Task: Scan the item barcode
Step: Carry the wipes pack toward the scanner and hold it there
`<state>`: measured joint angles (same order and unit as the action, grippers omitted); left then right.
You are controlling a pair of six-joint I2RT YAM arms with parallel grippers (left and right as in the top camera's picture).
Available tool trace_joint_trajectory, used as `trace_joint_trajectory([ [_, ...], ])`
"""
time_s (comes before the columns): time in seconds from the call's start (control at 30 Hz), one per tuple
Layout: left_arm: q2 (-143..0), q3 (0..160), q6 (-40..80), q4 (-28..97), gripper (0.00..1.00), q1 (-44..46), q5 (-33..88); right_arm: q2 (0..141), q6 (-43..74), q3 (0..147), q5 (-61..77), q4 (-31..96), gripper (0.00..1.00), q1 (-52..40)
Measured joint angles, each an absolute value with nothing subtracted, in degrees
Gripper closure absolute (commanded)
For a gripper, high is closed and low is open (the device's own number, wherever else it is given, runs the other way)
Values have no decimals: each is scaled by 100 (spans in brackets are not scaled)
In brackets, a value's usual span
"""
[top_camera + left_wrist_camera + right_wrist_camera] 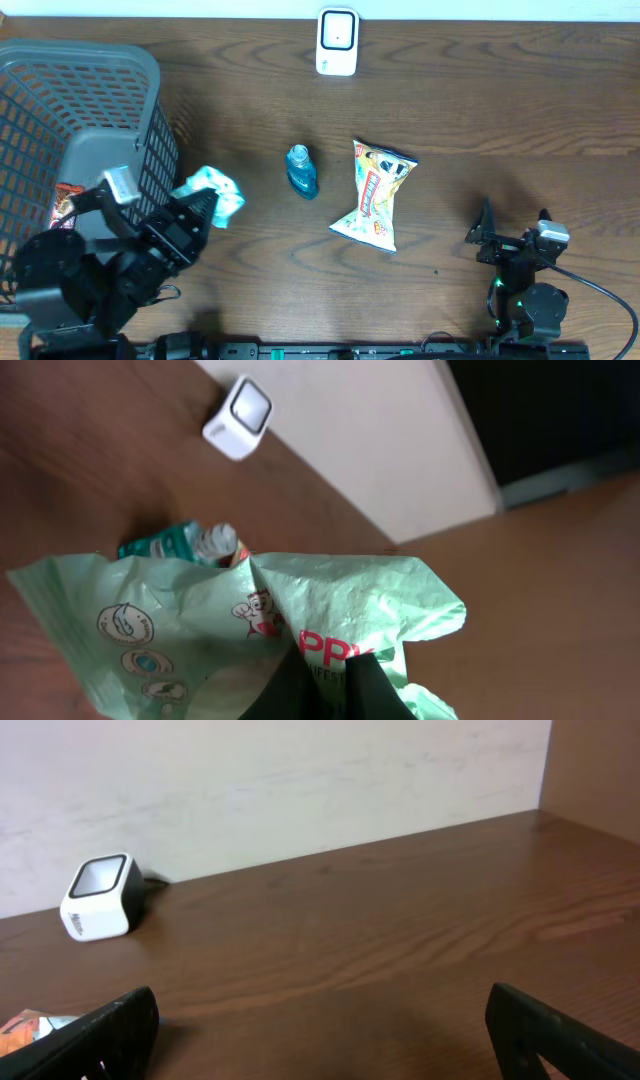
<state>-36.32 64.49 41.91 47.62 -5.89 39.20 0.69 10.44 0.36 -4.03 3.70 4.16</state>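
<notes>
My left gripper should swing right in the overhead view next, lower to the open wood (302,226) below, beside the bottle's near end, and release the packet.
My left gripper (205,208) is shut on a crumpled pale green packet (214,192) beside the basket; in the left wrist view the packet (300,610) fills the lower frame, pinched between the dark fingers (375,685). No barcode shows on it. The white scanner (337,42) stands at the table's far edge, also seen as the scanner (239,416) and the scanner (100,897). My right gripper (514,222) rests open near the front right, fingers (115,1030) wide apart over bare wood, holding nothing.
A grey mesh basket (120,130) stands at the left with a packet inside. A small blue bottle (301,171) and a yellow snack bag (377,193) lie mid-table; the bottle (180,542) peeks behind the green packet. A pale wall (280,780) backs the table.
</notes>
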Motion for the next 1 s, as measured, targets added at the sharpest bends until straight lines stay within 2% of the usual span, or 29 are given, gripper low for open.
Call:
trace_joint_trajectory([
  [0.23, -4058, 6263, 3999, 4777, 93, 816, 3098, 69, 1044, 36, -403, 368, 1, 416],
  [0.6, -6128, 6141, 4386, 4751, 93, 3697, 687, 69, 1044, 36, -403, 370, 1, 416],
  [0.83, -7614, 6141, 4886, 4659, 93, 4716, -661, 69, 1044, 36, -403, 368, 1, 416],
  [1.0, -8534, 6141, 5124, 4451, 93, 5063, -1157, 69, 1044, 36, -403, 370, 1, 416],
])
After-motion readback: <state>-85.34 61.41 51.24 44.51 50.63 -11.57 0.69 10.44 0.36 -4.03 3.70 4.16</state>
